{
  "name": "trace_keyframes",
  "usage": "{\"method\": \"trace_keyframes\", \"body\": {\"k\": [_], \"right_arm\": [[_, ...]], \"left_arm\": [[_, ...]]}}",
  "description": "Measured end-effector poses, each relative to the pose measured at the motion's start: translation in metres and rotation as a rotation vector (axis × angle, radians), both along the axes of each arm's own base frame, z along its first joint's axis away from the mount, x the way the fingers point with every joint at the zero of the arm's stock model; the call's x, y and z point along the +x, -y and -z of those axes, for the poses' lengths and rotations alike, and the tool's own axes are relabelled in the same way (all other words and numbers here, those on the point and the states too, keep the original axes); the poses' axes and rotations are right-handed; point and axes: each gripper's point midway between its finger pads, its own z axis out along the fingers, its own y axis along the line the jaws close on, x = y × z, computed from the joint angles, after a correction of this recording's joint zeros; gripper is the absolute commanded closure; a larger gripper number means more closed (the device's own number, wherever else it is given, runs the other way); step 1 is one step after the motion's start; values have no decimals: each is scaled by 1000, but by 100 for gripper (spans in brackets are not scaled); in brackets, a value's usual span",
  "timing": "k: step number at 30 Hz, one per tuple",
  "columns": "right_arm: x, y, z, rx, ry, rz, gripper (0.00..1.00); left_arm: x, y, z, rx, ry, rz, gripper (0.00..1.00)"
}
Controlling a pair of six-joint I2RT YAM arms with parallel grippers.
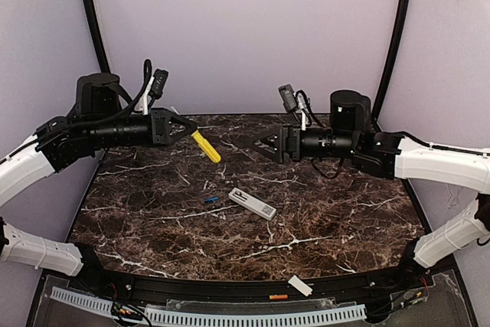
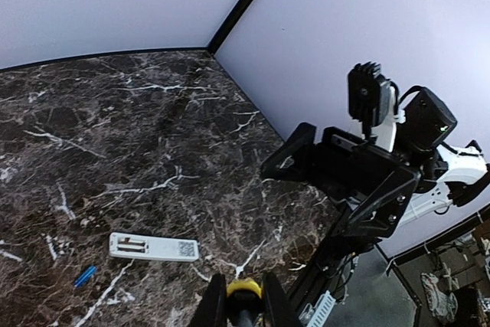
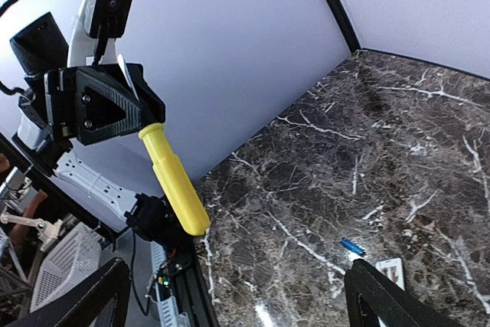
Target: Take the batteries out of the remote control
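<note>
The bare marble beside the blue battery is clear below, so my left gripper will next go down, turn its fingers downward and release the yellow-handled screwdriver (image 1: 205,146) there.
The white remote control (image 1: 251,204) lies back-up in the middle of the marble table, with its QR sticker and open battery bay showing in the left wrist view (image 2: 153,248). A blue battery (image 1: 211,199) lies just left of it, and also shows in the left wrist view (image 2: 85,276) and the right wrist view (image 3: 352,247). An orange battery (image 1: 278,296) lies on the front rail. My left gripper (image 1: 184,129) is raised at the back left, shut on the yellow-handled screwdriver (image 1: 205,146). My right gripper (image 1: 264,145) is open and empty, raised behind the remote.
A short white cover plate (image 1: 300,287) lies on the front rail beside the orange battery. The two grippers face each other above the table's far half. Curved black frame posts stand at both back corners.
</note>
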Motion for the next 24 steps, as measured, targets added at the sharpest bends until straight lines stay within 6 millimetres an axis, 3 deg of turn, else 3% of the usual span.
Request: {"method": "trace_keyframes", "body": {"k": [6,13,19,24], "right_arm": [[4,22,3,-67,48,87,1],[4,39,23,-146,43,139,1],[3,44,37,-193,20,153,1],[1,50,45,-220,10,163,1]], "left_arm": [[3,-33,6,203,0,-106,100],[16,-61,19,456,-20,-201,100],[29,-78,62,686,-135,-230,100],[38,-107,103,833,-286,-274,100]]}}
